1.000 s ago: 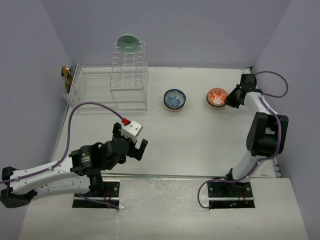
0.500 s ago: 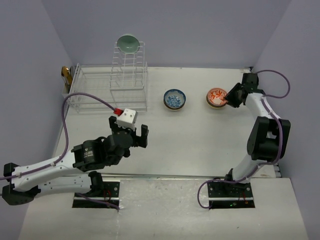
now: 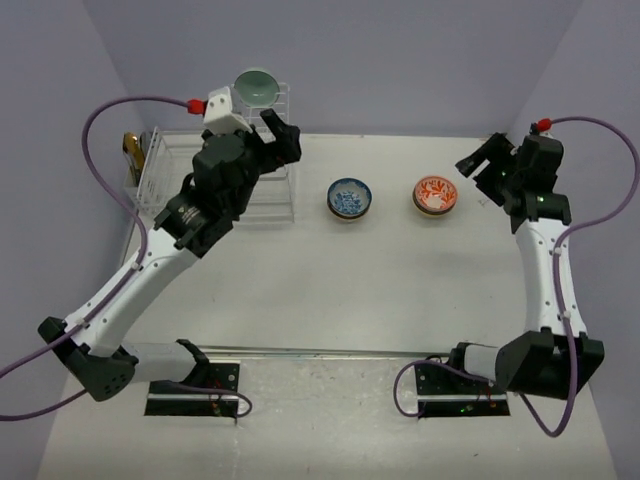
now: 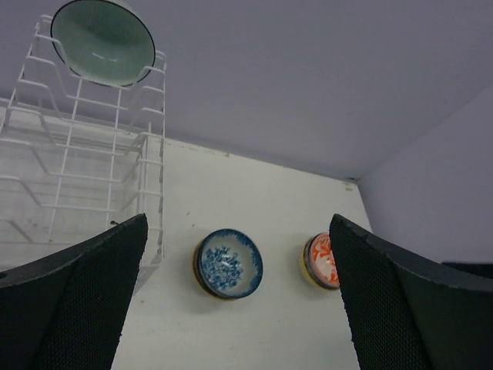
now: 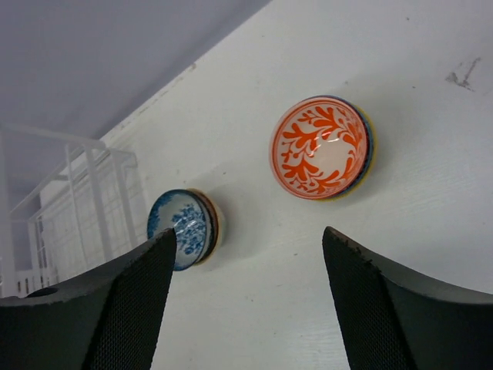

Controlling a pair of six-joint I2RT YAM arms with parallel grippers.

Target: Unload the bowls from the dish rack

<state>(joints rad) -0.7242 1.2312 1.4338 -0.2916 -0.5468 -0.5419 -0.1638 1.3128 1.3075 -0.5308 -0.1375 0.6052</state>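
Observation:
I must first move my left gripper outward and left in the top view to get the pale green bowl [image 3: 256, 86] by its rim.
The white wire dish rack [image 3: 165, 190] stands at the back left. A pale green bowl [image 3: 256, 86] rests on top of its tall tower [image 4: 77, 146]. My left gripper [image 3: 268, 140] is raised in front of the tower, open and empty, short of the green bowl [image 4: 102, 42]. On the table lie a blue-patterned bowl [image 3: 350, 198] and an orange-patterned bowl [image 3: 435, 194], each with other rims showing beneath it. My right gripper [image 3: 478, 168] hangs open just right of the orange bowl [image 5: 320, 148], not touching it. The blue bowl [image 5: 179, 229] lies further off.
A small golden-brown object [image 3: 131, 150] sits at the rack's left end. Purple walls close in the back and both sides. Purple cables loop above both arms. The left arm's links cover part of the rack's basket.
My left arm has swung up from the table's front to the rack tower. My right gripper has opened, let go of the orange bowl and drawn back up and to the right.

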